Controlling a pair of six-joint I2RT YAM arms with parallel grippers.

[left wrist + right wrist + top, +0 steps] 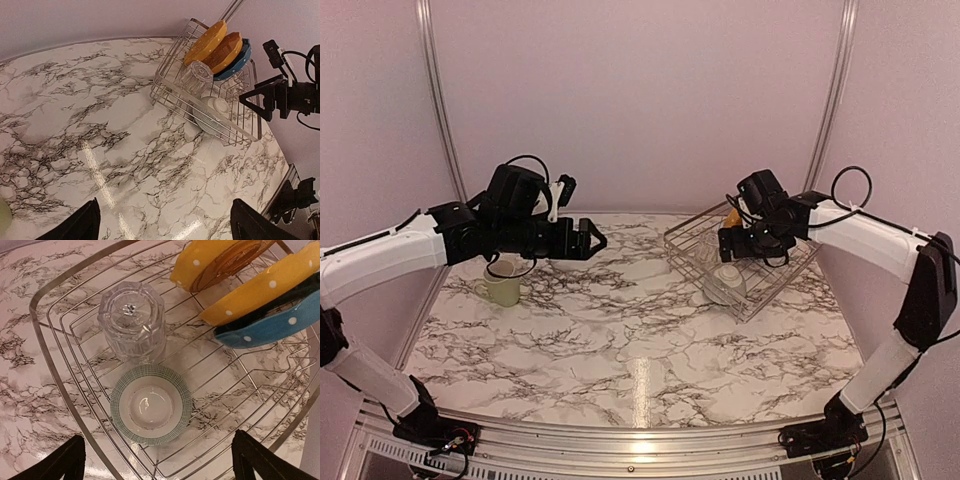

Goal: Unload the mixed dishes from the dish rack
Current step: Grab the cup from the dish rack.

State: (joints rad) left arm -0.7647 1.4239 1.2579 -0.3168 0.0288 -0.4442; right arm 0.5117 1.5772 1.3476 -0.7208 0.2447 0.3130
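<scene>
I will next move my right gripper down and to the left in the top view, onto the upturned clear glass [707, 250] [132, 320], because the glass stands clear of the plates.
The silver wire dish rack [692, 224] stands at the table's right rear. It holds two yellow-orange dotted plates [220, 260] [260, 290] and a blue dotted plate [270, 325] on edge, an upturned clear glass [132, 320] and an upturned small pale bowl [151, 404]. The pale green mug [503, 290] stands on the table at the left, outside the rack. My right gripper [157, 460] is open and empty, hovering above the bowl. My left gripper [595, 241] is open and empty, in the air right of the mug.
The marble table [620, 350] has a metal rail along its near edge. Pale walls with upright metal posts [435, 90] close the back and sides. The rack also shows in the left wrist view [200, 112], with the right gripper [255, 100] beside it.
</scene>
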